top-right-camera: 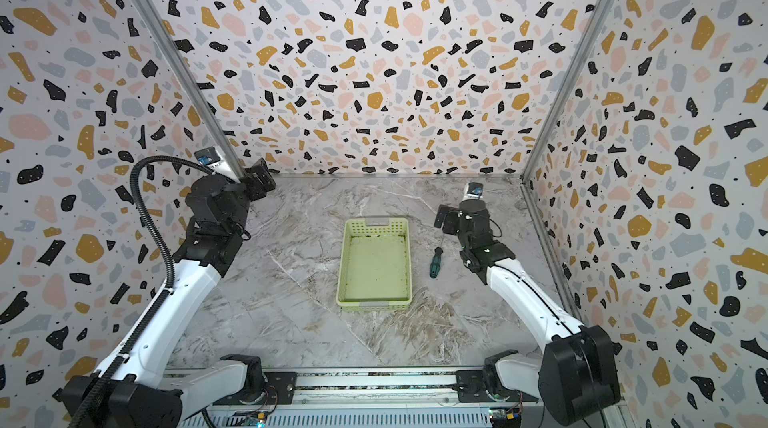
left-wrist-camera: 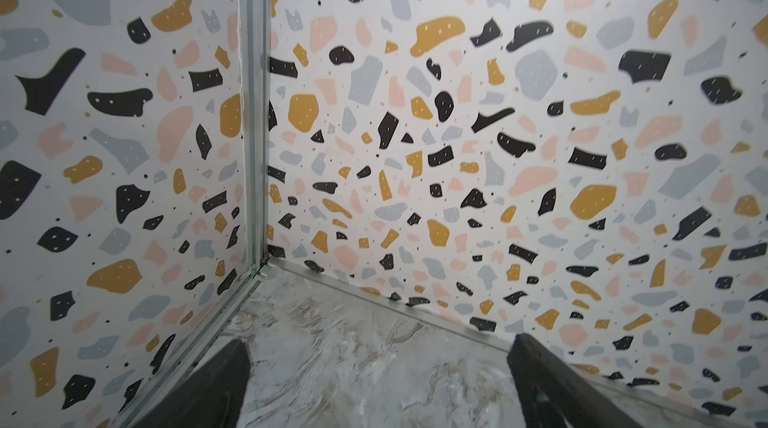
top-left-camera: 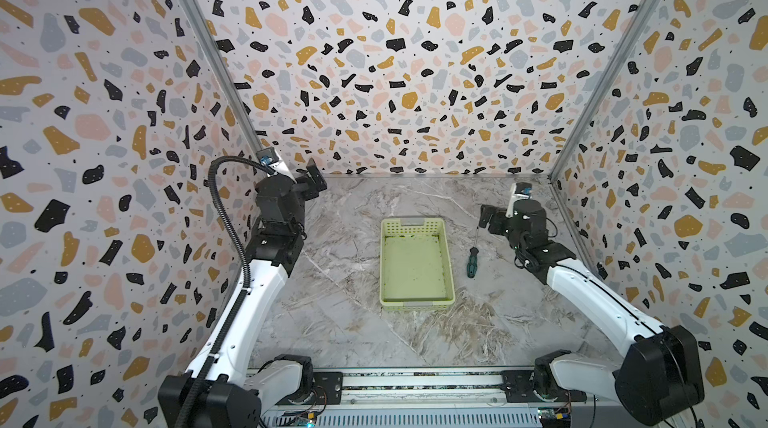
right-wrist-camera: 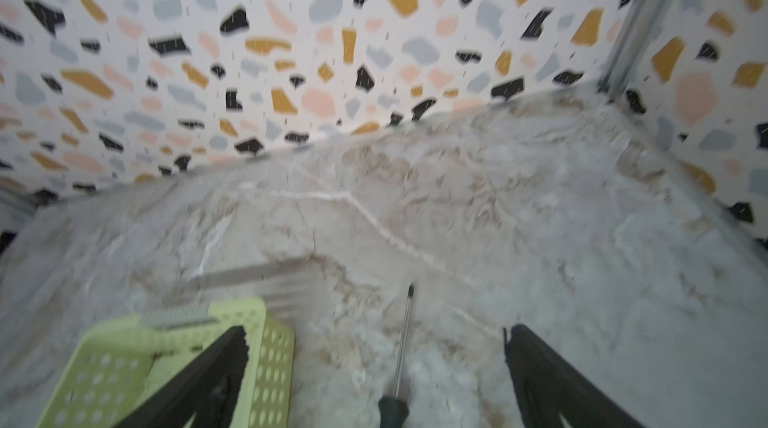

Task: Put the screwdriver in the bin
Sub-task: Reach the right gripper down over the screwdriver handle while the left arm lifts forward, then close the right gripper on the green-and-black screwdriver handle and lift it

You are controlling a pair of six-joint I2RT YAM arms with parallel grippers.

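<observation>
The screwdriver's green handle is below and back from the gripper's fingers, so I will pull my right gripper back, tilt it down and lower it to close there.
The screwdriver lies flat on the marble table just right of the bin, its dark green and black handle toward the front and its thin shaft pointing back. The pale yellow-green bin stands empty mid-table. My right gripper hovers open above the shaft's tip. In the right wrist view the screwdriver lies between the spread jaws of the right gripper, untouched, with the bin beside one finger. My left gripper is open and empty near the back left corner.
Terrazzo-patterned walls enclose the table on three sides, with metal corner posts. A rail with the arm bases runs along the front edge. The right arm sits close to the right wall.
</observation>
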